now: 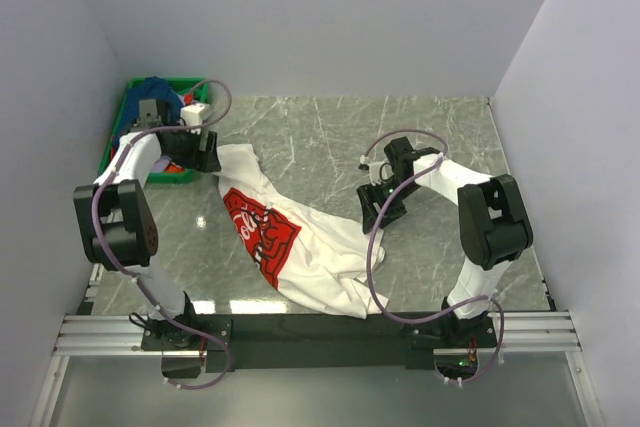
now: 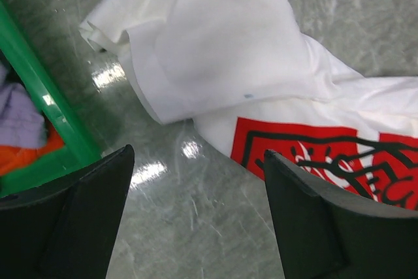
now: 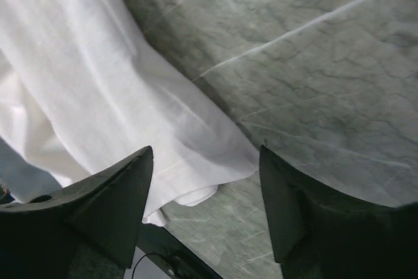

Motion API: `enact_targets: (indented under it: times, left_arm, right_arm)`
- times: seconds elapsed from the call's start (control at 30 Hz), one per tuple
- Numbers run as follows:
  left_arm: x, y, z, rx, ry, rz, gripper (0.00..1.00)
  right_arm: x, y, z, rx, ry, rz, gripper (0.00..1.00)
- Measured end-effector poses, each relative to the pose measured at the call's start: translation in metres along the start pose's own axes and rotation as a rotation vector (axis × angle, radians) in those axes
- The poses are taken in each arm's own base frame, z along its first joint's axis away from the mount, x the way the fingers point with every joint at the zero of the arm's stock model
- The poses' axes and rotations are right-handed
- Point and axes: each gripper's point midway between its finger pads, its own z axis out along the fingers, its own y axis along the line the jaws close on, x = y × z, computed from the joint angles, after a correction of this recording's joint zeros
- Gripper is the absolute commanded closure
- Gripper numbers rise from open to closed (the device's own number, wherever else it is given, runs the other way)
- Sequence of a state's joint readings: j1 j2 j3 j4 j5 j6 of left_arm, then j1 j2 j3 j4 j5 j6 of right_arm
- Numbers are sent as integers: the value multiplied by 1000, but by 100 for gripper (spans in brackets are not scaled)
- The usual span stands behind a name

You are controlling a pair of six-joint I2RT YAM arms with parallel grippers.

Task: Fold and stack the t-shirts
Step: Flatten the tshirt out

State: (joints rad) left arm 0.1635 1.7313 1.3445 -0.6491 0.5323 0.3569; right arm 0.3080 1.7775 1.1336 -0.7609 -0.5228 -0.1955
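Observation:
The left gripper lowers away from the crate's side onto the white corner at the shirt's upper end next, because its open fingers span only bare table.
A large white t-shirt (image 1: 300, 247) with a red chest mark (image 1: 258, 227) lies crumpled in a diagonal across the table. My left gripper (image 1: 207, 159) is open and empty beside the shirt's upper end. In the left wrist view the left gripper (image 2: 198, 155) is over bare table, with the white cloth (image 2: 222, 37) and red mark (image 2: 294, 142) just ahead. My right gripper (image 1: 372, 209) is open above the shirt's right edge. In the right wrist view a shirt corner (image 3: 196, 161) lies between the open fingers. A dark blue shirt (image 1: 160, 92), lavender cloth (image 2: 19, 119) and red cloth (image 2: 26, 158) lie in the crate.
A green plastic crate (image 1: 118, 132) stands at the table's far left, its wall (image 2: 39, 89) close to my left gripper. Grey walls enclose the table on three sides. The black front rail shows under the shirt's corner (image 3: 163, 253).

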Motion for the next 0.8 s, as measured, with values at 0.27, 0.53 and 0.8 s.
enact_targets:
  times: [0.27,0.53,0.8]
  left_arm:
    - [-10,13,37,-79,73,30,17]
    - [0,20,43,-135,123,-9,24]
    - [18,22,57,-133,197,-81,44]
  right_arm:
    - [8,15,-2,-92,26,-27,65]
    - [13,20,-3,-119,43,-32,100]
    - [11,18,-12,-99,18,-35,100]
